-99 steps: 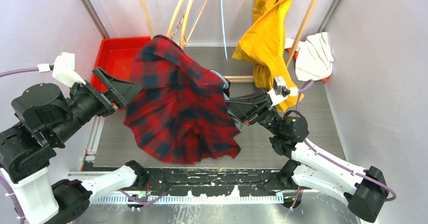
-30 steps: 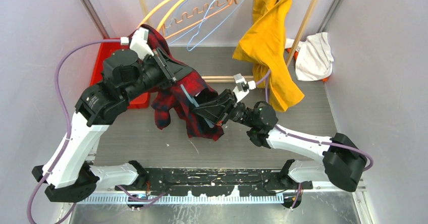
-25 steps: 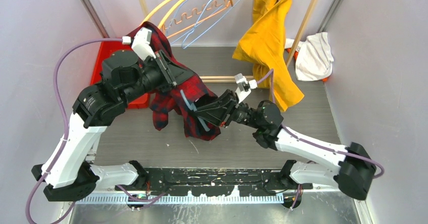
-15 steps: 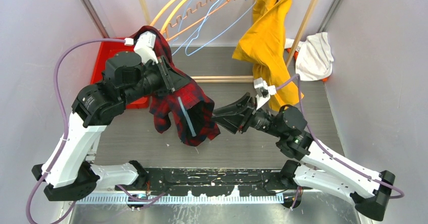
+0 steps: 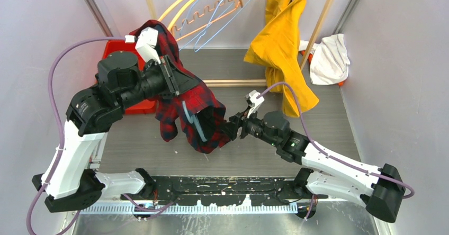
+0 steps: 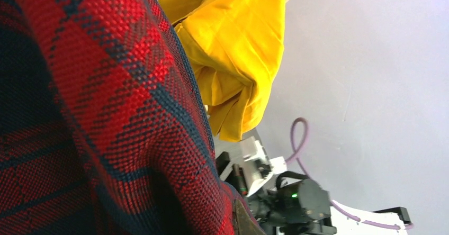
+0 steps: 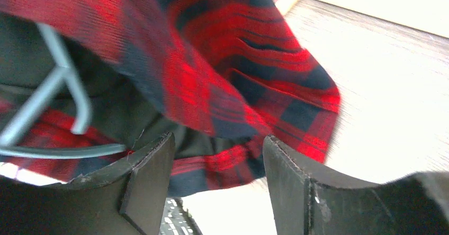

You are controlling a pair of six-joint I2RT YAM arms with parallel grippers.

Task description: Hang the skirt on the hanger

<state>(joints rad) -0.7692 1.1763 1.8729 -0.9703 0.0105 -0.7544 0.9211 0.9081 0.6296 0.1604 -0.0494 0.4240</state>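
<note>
My right gripper should move gently the short way onto the skirt's edge beside the hanger and close, because that edge hangs just ahead of my open fingertips.
The red and dark-blue plaid skirt (image 5: pixel 206 104) hangs bunched from my left gripper (image 5: pixel 180 79), which is shut on its upper part, well above the table. In the left wrist view the skirt (image 6: pixel 106 113) fills about the left half and hides the fingers. A pale grey-blue hanger (image 5: pixel 194 123) lies inside the skirt's folds; its wire (image 7: pixel 62 79) shows in the right wrist view. My right gripper (image 5: pixel 229 129) is open at the skirt's lower right edge. Between its fingertips (image 7: pixel 214 187) there is only the hem of the skirt (image 7: pixel 227 65) just ahead.
Orange and blue hangers (image 5: pixel 212 5) hang on the rail at the back. A yellow garment (image 5: pixel 280 44) hangs to their right, with a white cloth (image 5: pixel 329 57) beyond it. A red bin (image 5: pixel 117 55) sits behind the left arm.
My right gripper has opened and let go of the skirt and hanger, pulled back to the right, then returned low at the hem. The left gripper still holds the skirt up.
</note>
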